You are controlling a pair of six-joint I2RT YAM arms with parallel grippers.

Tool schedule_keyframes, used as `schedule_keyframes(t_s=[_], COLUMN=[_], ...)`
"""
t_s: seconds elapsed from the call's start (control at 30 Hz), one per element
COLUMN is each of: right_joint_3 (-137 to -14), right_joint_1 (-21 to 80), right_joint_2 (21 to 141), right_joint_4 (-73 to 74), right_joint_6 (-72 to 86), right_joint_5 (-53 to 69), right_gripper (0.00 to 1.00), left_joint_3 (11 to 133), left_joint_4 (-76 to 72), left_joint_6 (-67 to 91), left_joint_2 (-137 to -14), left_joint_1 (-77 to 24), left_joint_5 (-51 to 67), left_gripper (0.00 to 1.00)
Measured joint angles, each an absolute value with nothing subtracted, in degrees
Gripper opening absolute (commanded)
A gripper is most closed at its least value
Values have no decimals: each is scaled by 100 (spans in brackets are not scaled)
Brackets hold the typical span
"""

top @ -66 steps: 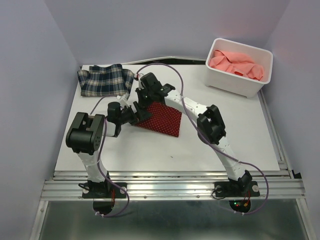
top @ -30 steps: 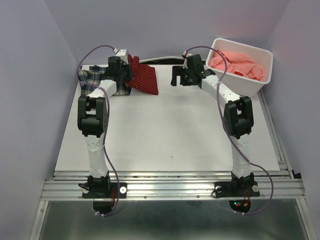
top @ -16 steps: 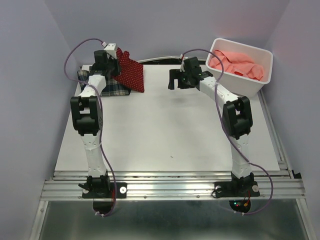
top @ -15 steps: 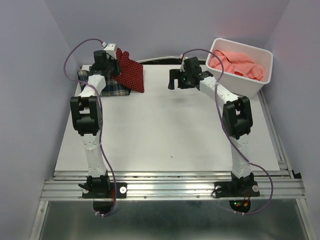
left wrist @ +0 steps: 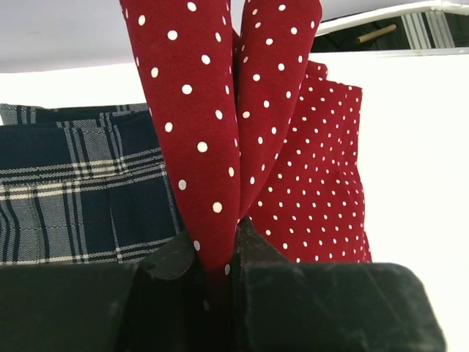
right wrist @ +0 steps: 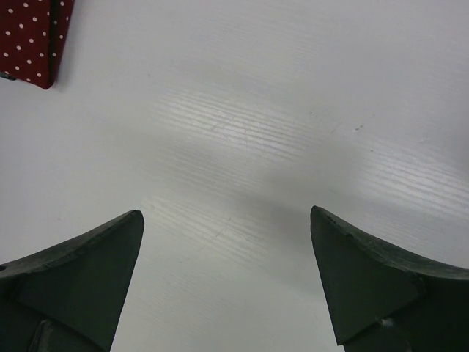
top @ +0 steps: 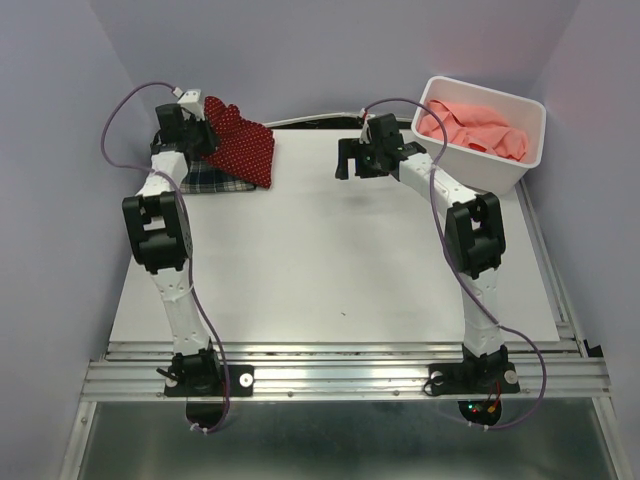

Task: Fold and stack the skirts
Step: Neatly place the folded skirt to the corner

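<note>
I will next shift my left gripper left in the top view, lower the red skirt's edge and let go, as uncovered plaid skirt [top: 203,179] [left wrist: 84,192] lies below there.
My left gripper [top: 197,122] [left wrist: 217,253] is shut on the dark red dotted skirt [top: 240,150] [left wrist: 220,132] at the far left corner. The folded red cloth hangs from the jaws and drapes over the plaid skirt [top: 205,178] [left wrist: 80,191], which lies flat on the table beneath it. A corner of the red skirt [right wrist: 33,37] shows in the right wrist view. My right gripper [top: 347,160] [right wrist: 227,227] hovers open over bare table at the far middle, nothing between its fingers. The salmon-pink skirt [top: 470,125] lies crumpled in the white bin [top: 480,170].
The white bin stands at the far right corner of the white table [top: 340,260]. Lavender walls [top: 60,200] close in on the left, back and right. A metal rail [top: 350,375] runs along the near edge by the arm bases.
My left arm has carried the red skirt from the table's middle to the far left and over the plaid skirt. The right arm let go of it and drew back to the far middle, where it holds still.
</note>
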State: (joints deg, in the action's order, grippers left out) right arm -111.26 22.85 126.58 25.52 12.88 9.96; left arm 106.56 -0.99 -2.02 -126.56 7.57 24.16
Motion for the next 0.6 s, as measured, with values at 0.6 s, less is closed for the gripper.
schedule_keyframes(t_s=[0.6], right_joint_3=[-11126], right_joint_1=[2285], right_joint_2=[12704], right_joint_4=[2641], right_joint_6=[1284], right_joint_5=[1057], right_gripper=[100], left_joint_3=[10632], left_joint_4=[-567], left_joint_6=[696], left_joint_2=[-12658], left_joint_1=[1649], left_joint_5=[3358], left_gripper=[0])
